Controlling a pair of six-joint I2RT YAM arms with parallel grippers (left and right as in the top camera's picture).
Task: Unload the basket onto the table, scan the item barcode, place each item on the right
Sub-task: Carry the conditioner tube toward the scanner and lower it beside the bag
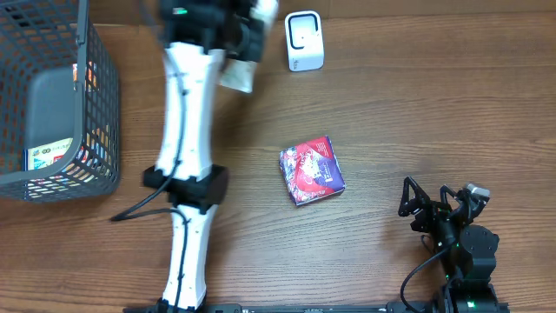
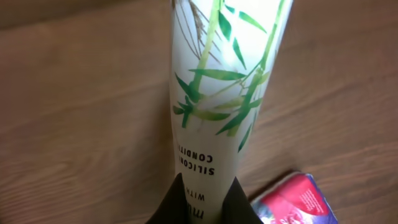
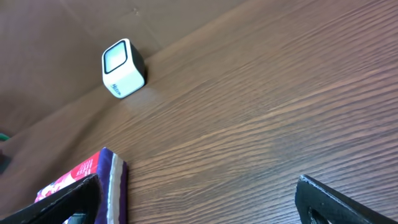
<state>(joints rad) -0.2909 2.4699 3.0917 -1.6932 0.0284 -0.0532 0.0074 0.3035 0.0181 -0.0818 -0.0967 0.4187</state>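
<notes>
My left gripper should move back and down to release the tube (image 1: 236, 78) beside the box's far edge, because the bare tabletop there is below and back from it.
My left gripper (image 2: 204, 204) is shut on the item, a white tube (image 2: 217, 93) printed with green bamboo and black lettering; its two dark fingers clamp the tube's lower end. Seen from overhead, the left gripper (image 1: 239, 54) holds the tube (image 1: 236, 78) above the table's far side, just left of the white barcode scanner (image 1: 304, 41). The scanner (image 3: 123, 68) also shows in the right wrist view, standing upright. My right gripper (image 1: 434, 204) rests open at the near right with nothing between its fingers (image 3: 342, 199).
A red and purple box (image 1: 311, 170) lies flat mid-table; it also shows as the box (image 2: 292, 199) in the left wrist view and the box (image 3: 93, 180) in the right wrist view. A dark wire basket (image 1: 95, 113) holding packaged goods stands at the far left.
</notes>
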